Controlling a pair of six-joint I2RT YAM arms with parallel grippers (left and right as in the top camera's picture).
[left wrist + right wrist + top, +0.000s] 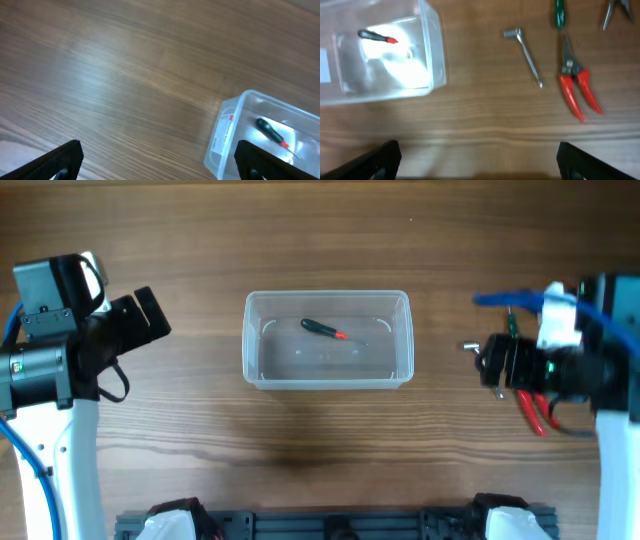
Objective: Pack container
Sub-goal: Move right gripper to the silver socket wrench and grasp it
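My right gripper is high above the tools beside the container and needs to move down next, onto the wrench's flat handle (pixel 529 58), because the metal L-shaped wrench lies loose outside the container.
The clear plastic container (pixel 252 340) stands at the table's middle. A black and red screwdriver (pixel 325 330) lies inside it. My left gripper (pixel 145 315) is open and empty, left of the container and above bare wood. In the left wrist view, my left gripper (pixel 159 162) has the container (pixel 222 132) and the screwdriver (pixel 272 132) at its lower right. My right gripper (pixel 490 360) is open and empty, right of the container. In the right wrist view, my right gripper (pixel 479 162) has the container (pixel 435 55) and the screwdriver (pixel 377 36) at its upper left.
Loose tools lie at the right: a metal L-shaped wrench (pixel 527 55), red-handled pruning shears (pixel 577 87), a green-handled screwdriver (pixel 560 12) and a further plier-like tool (pixel 617 10) at the frame edge. The pruning shears (pixel 533 410) lie partly under my right arm.
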